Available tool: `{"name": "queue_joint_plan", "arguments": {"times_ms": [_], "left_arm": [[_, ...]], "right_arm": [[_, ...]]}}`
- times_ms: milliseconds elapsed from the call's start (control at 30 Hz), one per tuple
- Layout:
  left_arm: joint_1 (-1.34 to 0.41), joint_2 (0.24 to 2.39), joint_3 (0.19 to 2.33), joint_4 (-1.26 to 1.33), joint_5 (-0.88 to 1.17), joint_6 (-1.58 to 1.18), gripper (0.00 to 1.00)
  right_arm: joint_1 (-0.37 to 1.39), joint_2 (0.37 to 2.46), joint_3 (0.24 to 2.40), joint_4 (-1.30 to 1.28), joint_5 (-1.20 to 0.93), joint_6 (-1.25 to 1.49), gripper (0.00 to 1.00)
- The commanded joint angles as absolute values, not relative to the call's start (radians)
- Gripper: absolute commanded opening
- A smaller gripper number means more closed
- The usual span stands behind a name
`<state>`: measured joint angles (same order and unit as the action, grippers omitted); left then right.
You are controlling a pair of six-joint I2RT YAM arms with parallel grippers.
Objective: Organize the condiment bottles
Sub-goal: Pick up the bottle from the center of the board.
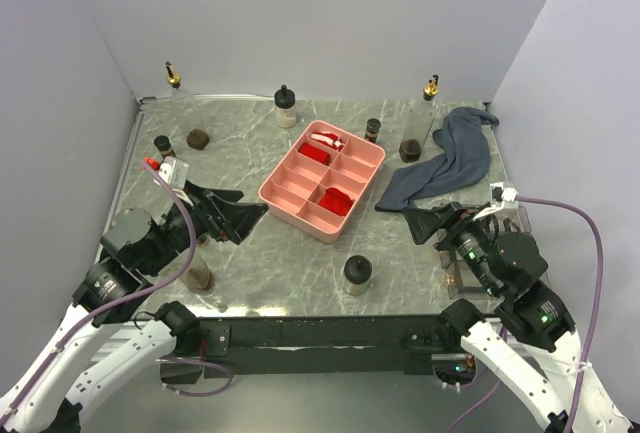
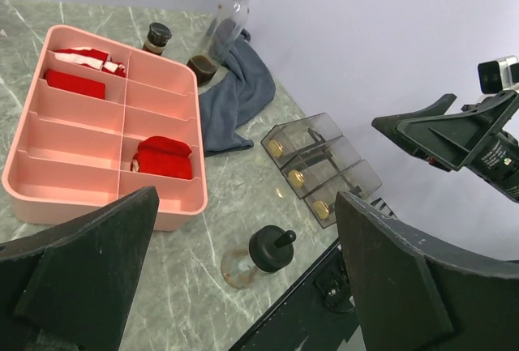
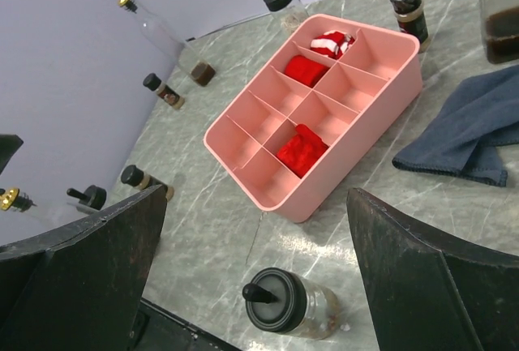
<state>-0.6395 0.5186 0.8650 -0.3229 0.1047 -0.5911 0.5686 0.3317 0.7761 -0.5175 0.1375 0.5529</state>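
Note:
The jar's black cap (image 1: 357, 269) (image 3: 276, 299) stands below, and next my right gripper will move its open fingers to the left in the top view and down around it.
A black-capped clear jar (image 1: 357, 273) stands at the front centre, between my two grippers. It shows between the spread fingers in the left wrist view (image 2: 271, 250) and the right wrist view (image 3: 288, 303). My left gripper (image 1: 247, 211) is open and empty, left of the jar and near the pink tray (image 1: 283, 196). My right gripper (image 1: 421, 226) is open and empty, right of the jar. Tall clear bottles with gold spouts (image 1: 174, 81) (image 1: 429, 101) stand at the back. A black-capped cream bottle (image 1: 286, 106), a small dark bottle (image 1: 372, 130) and squat dark jars (image 1: 198, 138) (image 1: 410, 149) stand around the tray.
The pink tray holds red items (image 1: 336, 200) in some compartments. A blue-grey cloth (image 1: 445, 165) lies at the back right. A clear three-slot rack (image 2: 320, 169) with gold knobs sits at the front right. More bottles (image 1: 163, 145) (image 1: 198, 273) stand along the left side.

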Motion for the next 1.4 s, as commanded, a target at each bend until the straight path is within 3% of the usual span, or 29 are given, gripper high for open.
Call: {"name": "queue_joint_plan", "arguments": {"times_ms": [0, 567, 833, 1033, 1200, 1367], "left_arm": [[-0.643, 0.512, 0.888, -0.319, 0.080, -0.586, 0.97], [-0.644, 0.586, 0.937, -0.284, -0.027, -0.511, 0.97], [-0.644, 0.785, 1.114, -0.249, -0.041, -0.344, 0.97], [-0.643, 0.805, 1.128, -0.189, -0.043, -0.288, 0.97], [-0.640, 0.737, 0.994, -0.115, -0.031, -0.317, 0.97], [-0.637, 0.721, 0.971, -0.124, -0.051, -0.322, 0.97]], "right_arm": [[0.563, 0.336, 0.779, -0.497, 0.144, 0.548, 1.00], [0.565, 0.385, 0.750, -0.528, 0.172, 0.500, 0.98], [0.584, 0.575, 0.776, -0.522, -0.083, 0.531, 0.88], [0.666, 0.679, 0.785, -0.545, 0.028, 0.549, 0.88], [0.883, 0.777, 0.791, -0.572, 0.222, 0.581, 0.89], [0.992, 0.883, 0.813, -0.609, 0.354, 0.607, 0.92]]}}
